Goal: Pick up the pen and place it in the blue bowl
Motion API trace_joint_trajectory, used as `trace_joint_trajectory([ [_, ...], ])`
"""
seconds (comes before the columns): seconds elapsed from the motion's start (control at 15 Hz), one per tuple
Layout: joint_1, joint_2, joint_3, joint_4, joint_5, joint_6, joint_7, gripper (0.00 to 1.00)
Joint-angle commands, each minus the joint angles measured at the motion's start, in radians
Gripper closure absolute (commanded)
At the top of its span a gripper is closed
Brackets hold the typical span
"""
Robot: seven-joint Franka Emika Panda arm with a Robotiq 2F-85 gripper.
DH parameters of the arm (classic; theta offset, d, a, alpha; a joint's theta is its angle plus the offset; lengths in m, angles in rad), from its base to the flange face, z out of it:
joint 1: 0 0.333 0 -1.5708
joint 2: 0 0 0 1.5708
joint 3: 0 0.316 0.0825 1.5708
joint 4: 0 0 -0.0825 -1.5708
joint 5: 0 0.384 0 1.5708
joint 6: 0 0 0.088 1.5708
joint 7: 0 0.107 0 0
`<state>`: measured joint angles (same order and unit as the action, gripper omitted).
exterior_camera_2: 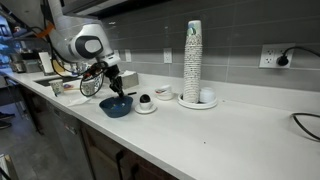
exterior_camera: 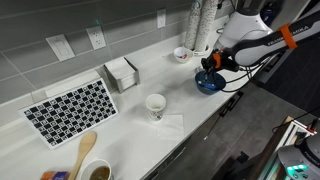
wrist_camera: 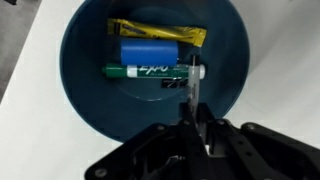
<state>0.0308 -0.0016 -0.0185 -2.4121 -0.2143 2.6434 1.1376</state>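
Next, my gripper needs to stay over the inside of the blue bowl and open its fingers to release the pen (wrist_camera: 191, 88), since the pen already points within the bowl's rim.
The blue bowl (wrist_camera: 80, 85) fills the wrist view and sits near the counter's front edge in both exterior views (exterior_camera: 208, 84) (exterior_camera_2: 116, 106). Inside it lie a green marker (wrist_camera: 150, 71), a blue cylinder (wrist_camera: 155, 50) and a yellow packet (wrist_camera: 160, 32). My gripper (wrist_camera: 190, 125) hangs right above the bowl (exterior_camera: 212, 64) (exterior_camera_2: 115, 82). It is shut on the pen (wrist_camera: 191, 88), a thin stick that points down from the jaws over the bowl's inside. The pen can be made out in exterior view 2 as a small dark stick at the jaws.
A small white bowl (exterior_camera: 181, 53) (exterior_camera_2: 145, 102) stands beside the blue bowl. A tall cup stack (exterior_camera_2: 192, 60) stands behind. A white cup (exterior_camera: 156, 104), a napkin holder (exterior_camera: 122, 72), a checkered mat (exterior_camera: 70, 108) and a wooden spoon (exterior_camera: 85, 150) lie further along the counter.
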Motion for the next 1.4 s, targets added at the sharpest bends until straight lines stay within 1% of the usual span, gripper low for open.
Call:
trace_joint_trajectory([
  [0.0, -0.017, 0.015, 0.006, 0.026, -0.183, -0.076, 0.17, 0.97],
  [0.13, -0.013, 0.03, 0.011, 0.045, -0.24, -0.124, 0.22, 0.97],
  [0.33, 0.004, 0.059, 0.023, 0.067, -0.266, -0.186, 0.231, 0.97],
  [0.4, 0.009, 0.069, 0.025, 0.077, -0.273, -0.208, 0.237, 0.63],
  [0.47, 0.014, 0.079, 0.026, 0.089, -0.281, -0.229, 0.243, 0.67],
  [0.53, 0.019, 0.088, 0.027, 0.101, -0.287, -0.252, 0.247, 0.67],
  [0.6, 0.024, 0.096, 0.026, 0.111, -0.288, -0.266, 0.249, 0.58],
  [0.67, 0.03, 0.105, 0.025, 0.123, -0.289, -0.282, 0.251, 0.43],
  [0.73, 0.034, 0.11, 0.024, 0.131, -0.281, -0.286, 0.245, 0.35],
  [0.8, 0.034, 0.106, 0.027, 0.13, -0.243, -0.268, 0.21, 0.29],
  [0.87, 0.031, 0.102, 0.031, 0.128, -0.192, -0.247, 0.163, 0.2],
  [1.07, 0.023, 0.064, 0.043, 0.101, -0.054, -0.168, 0.05, 0.02],
  [1.13, 0.018, 0.051, 0.048, 0.088, 0.025, -0.13, -0.019, 0.0],
  [1.27, 0.01, 0.041, 0.065, 0.085, 0.198, -0.092, -0.161, 0.0],
  [1.33, 0.029, 0.074, 0.04, 0.111, 0.081, -0.13, -0.057, 0.0],
])
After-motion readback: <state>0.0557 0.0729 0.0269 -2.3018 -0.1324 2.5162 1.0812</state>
